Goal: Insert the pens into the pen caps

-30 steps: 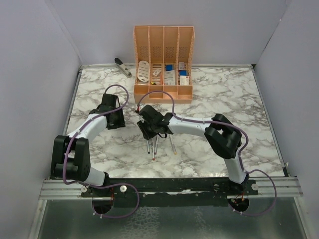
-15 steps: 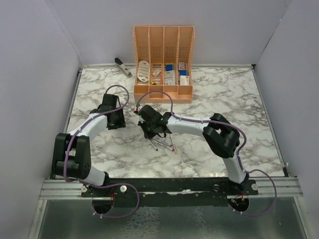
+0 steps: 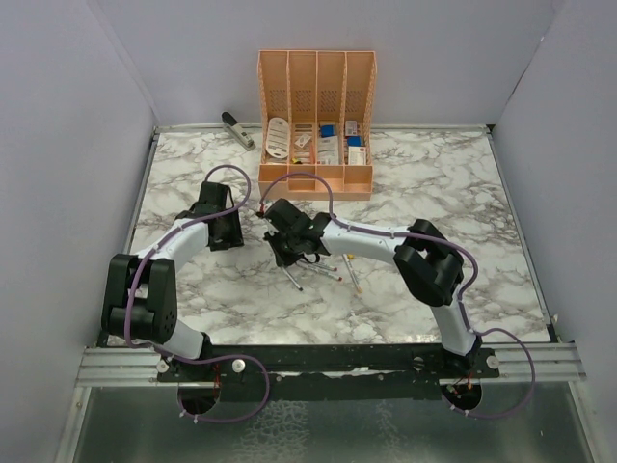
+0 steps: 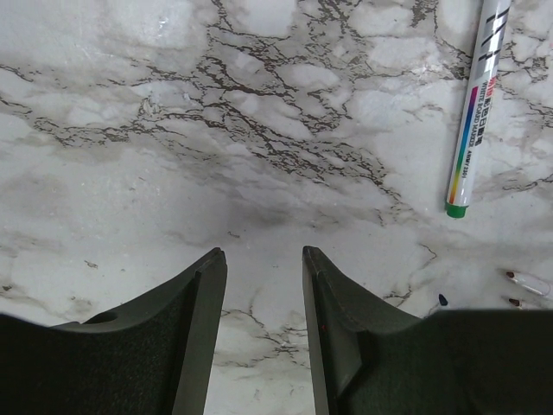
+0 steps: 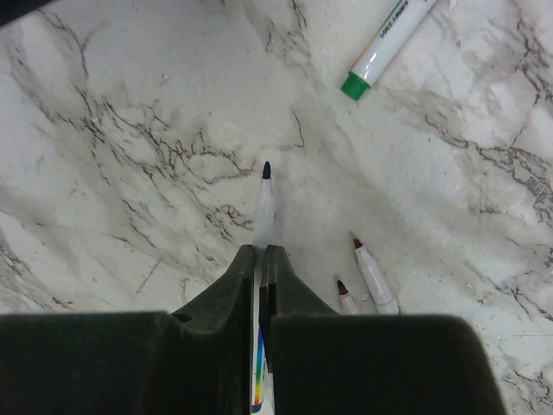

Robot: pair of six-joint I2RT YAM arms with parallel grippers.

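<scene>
The thin white pen will be released next, after my right gripper moves outward to the bare marble [image 5: 321, 123] beside the green-ended pen's near end.
My right gripper [image 5: 261, 248] is shut above a thin white pen [image 5: 264, 203] with a dark blue tip, which sticks out past the fingertips on the marble. Two red-tipped pens [image 5: 373, 278] lie just right of it, and a pen with a green end [image 5: 384, 45] lies farther off. In the top view the right gripper [image 3: 287, 253] is mid-table above the loose pens [image 3: 326, 274]. My left gripper [image 4: 262, 252] is open over bare marble with nothing between its fingers, and the green-ended pen [image 4: 471, 130] lies to its right. The left gripper [image 3: 229, 234] sits left of the right one. The pen caps are too small to make out.
A peach organizer [image 3: 316, 125] with white and blue items stands at the back centre of the table. A grey-black stapler [image 3: 237, 129] lies to its left. Grey walls close in the table on three sides.
My right gripper has shut above the blue-tipped pen without gripping it. The loose pens beneath it have swung and spread to the right. The left arm has stayed put.
</scene>
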